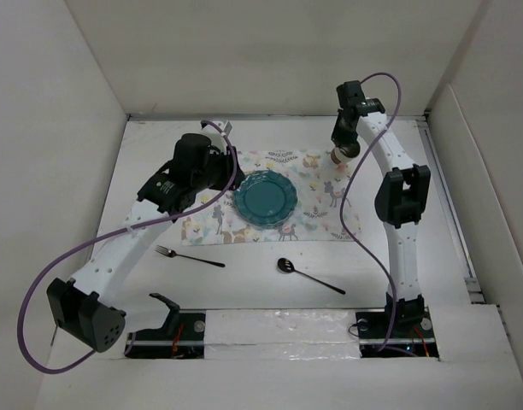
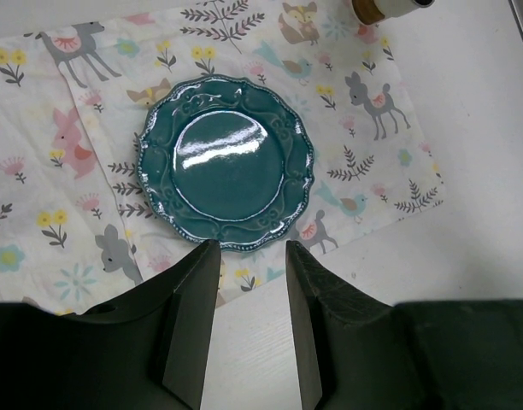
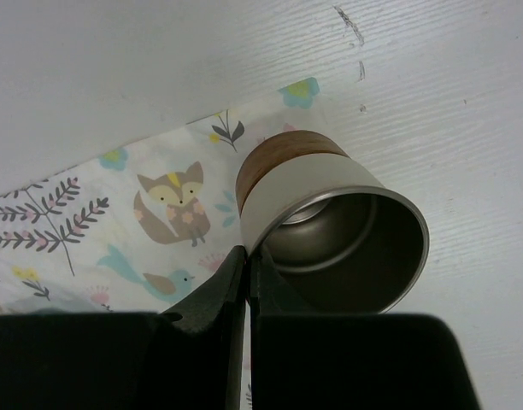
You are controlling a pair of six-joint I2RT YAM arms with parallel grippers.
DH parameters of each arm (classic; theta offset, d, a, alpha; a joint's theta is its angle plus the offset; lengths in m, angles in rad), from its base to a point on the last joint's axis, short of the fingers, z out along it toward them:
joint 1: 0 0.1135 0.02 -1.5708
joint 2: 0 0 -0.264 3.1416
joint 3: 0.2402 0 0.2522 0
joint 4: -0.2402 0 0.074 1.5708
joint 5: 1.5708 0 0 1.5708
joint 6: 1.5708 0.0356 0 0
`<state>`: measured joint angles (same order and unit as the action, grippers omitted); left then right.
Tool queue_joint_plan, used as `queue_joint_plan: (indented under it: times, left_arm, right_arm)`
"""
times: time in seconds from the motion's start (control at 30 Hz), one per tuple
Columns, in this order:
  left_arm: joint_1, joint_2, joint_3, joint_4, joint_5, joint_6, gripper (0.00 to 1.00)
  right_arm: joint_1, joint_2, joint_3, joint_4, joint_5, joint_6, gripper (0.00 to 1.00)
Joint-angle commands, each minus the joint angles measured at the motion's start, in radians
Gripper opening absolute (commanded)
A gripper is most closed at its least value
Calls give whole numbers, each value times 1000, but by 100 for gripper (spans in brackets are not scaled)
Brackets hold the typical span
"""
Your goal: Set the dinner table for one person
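I will next lower my right gripper to the left in the top view, toward the mat (image 1: 326, 164) (image 3: 225, 190) beside the fox, and let go of the cup's rim, as the cup overhangs the mat's edge.
A teal plate (image 1: 266, 197) (image 2: 226, 162) rests in the middle of the animal-print placemat (image 1: 317, 192) (image 2: 39, 171) on the white dinner table (image 1: 244, 286). My left gripper (image 1: 212, 175) (image 2: 251, 256) hovers open above the mat's far left part, by the plate's rim, with nothing between its fingers. At the mat's far right corner my right gripper (image 1: 342, 141) (image 3: 249, 256) is shut on the rim of a tilted metal cup (image 1: 341, 155) (image 3: 330, 213) with a brown band. One finger is inside the cup and one outside. The cup's base is over the mat's edge (image 3: 91, 213).
A fork (image 1: 189, 257) lies on the table at the near left, in front of the mat. A spoon (image 1: 308, 275) lies at the near middle right. White walls enclose the table on three sides.
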<state>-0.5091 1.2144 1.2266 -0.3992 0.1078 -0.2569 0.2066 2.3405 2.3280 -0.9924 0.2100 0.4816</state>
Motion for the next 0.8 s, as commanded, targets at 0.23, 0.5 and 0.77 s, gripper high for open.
queue_joint_plan:
  times: [0.23, 0.5, 0.77]
  left_arm:
    - [-3, 34, 42, 36, -16, -13, 34]
    - [-3, 50, 25, 39, -13, -15, 34]
    - [-3, 62, 24, 33, -14, -16, 33]
  right_arm:
    - [36, 40, 94, -31, -9, -28, 0]
    - [66, 85, 113, -58, 11, -29, 0]
    - [66, 120, 126, -57, -3, -28, 0]
